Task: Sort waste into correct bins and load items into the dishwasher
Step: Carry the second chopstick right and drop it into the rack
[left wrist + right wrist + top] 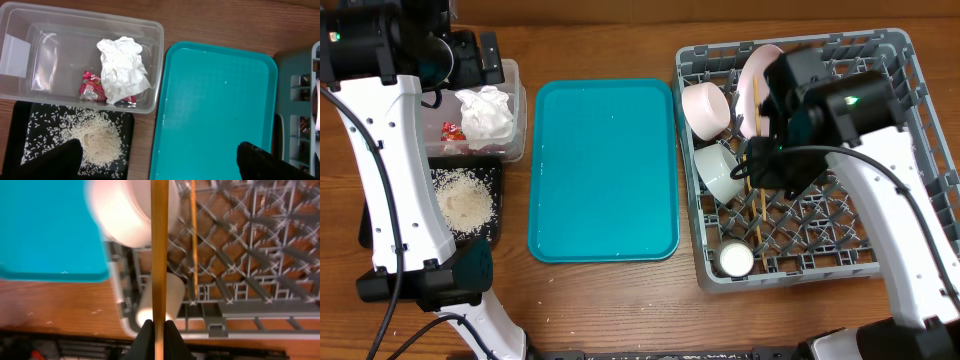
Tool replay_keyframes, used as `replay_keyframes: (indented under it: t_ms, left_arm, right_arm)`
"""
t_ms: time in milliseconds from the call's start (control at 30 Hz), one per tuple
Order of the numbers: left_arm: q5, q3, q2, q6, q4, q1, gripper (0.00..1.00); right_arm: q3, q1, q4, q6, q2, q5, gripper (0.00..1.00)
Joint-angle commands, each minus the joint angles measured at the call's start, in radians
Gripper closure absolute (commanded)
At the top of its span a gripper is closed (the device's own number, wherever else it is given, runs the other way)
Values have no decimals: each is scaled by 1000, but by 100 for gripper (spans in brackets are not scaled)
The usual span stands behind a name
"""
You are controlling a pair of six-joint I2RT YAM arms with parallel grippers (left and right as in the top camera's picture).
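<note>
This chopstick goes down next with my right gripper and is released beside the other chopstick, since that one already lies among the rack's wires.
The clear tub (515,100) holds the white tissue (485,115) and the red wrapper (451,132). The black tray (495,170) holds rice (465,200). My left gripper (480,55) is open and empty, high above the tub (30,20); the left wrist view shows the tissue (122,65), wrapper (91,86) and rice (97,140). My right gripper (757,150) is shut on a chopstick (159,255) over the grey rack (920,130). The other chopstick (194,240) lies in the rack. The rack holds a plate (757,70), a pinkish bowl (705,108), a grey-green bowl (720,172) and a cup (735,260).
The teal tray (605,170) lies between the bins and the rack, with only a few specks on it. It also shows in the left wrist view (215,110) and the right wrist view (45,225). The rack's right half has free pegs.
</note>
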Motion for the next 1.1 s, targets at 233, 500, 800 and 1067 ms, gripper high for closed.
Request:
replay_keyframes:
  t_ms: [233,500,800,1067]
  left_arm:
    - [-10,21,-18,-6,2,-13,0]
    - [-11,21,-18,-6,2,-13,0]
    - [-11,21,-18,-6,2,-13,0]
    - [-11,21,-18,-6,2,-13,0]
  right_arm:
    - [-423,-83,143,8,-10,13,96]
    - [-430,-91,164,8,-10,13,53]
    - [-160,-82,84,8,-18,13,46]
    - [301,-71,-22,8,-56,-240,0]
